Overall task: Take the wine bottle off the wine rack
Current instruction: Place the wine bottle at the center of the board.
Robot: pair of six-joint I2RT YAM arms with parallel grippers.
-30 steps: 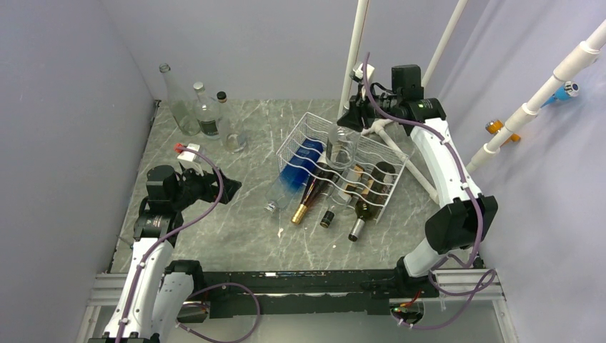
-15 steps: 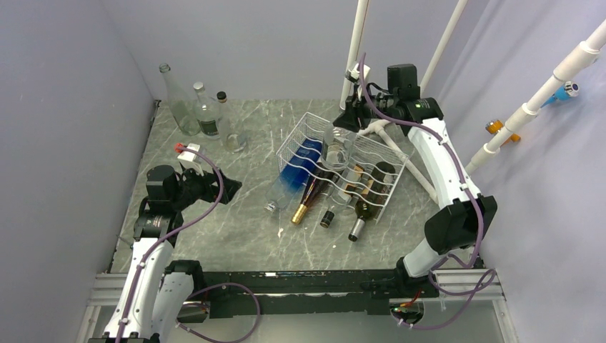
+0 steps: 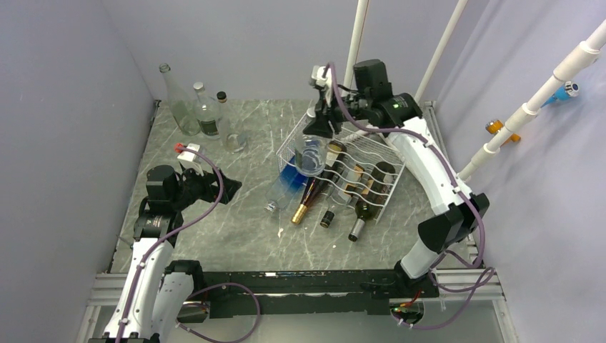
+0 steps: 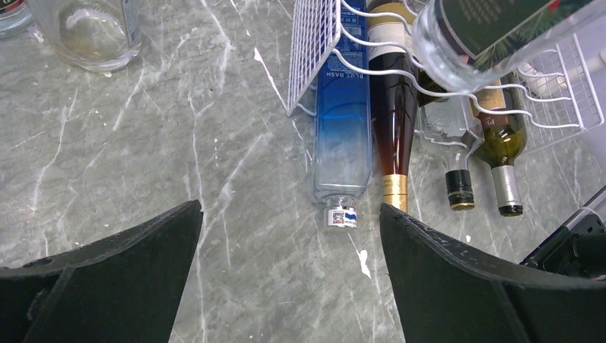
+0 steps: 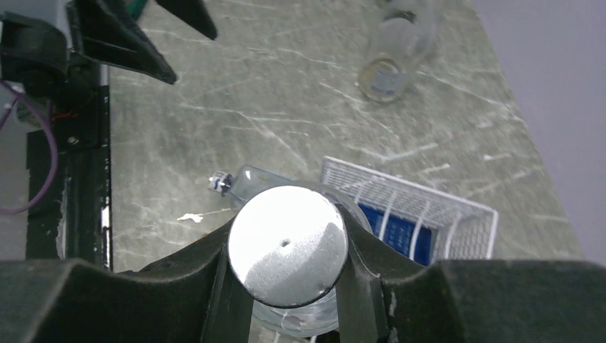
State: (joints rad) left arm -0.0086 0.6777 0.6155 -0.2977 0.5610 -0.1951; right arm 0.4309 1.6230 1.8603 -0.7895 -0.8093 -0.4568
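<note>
The bare tabletop is below my right gripper and to its left in the top view, so I next need to move it back and down to release on the tabletop.
My right gripper [image 3: 319, 120] is shut on the silver-capped neck of a clear wine bottle [image 3: 310, 153] and holds it hanging in the air above the left end of the white wire wine rack [image 3: 371, 146]. In the right wrist view the fingers [image 5: 214, 286] clamp either side of the silver cap [image 5: 287, 243], with the rack [image 5: 429, 196] below. The bottle's base also shows in the left wrist view [image 4: 493, 36]. A blue bottle [image 3: 293, 174], an amber bottle [image 3: 309, 196] and other dark bottles lie in the rack. My left gripper [image 3: 227, 187] is open and empty, low over the table left of the rack.
Several clear glass bottles [image 3: 196, 107] stand at the far left corner. White plastic pipes [image 3: 354, 50] rise behind the rack and slant along the right. Walls close in at left and back.
My right gripper has swung left and toward the rack's left end, carrying the clear bottle higher above the rack. The left arm has not moved.
</note>
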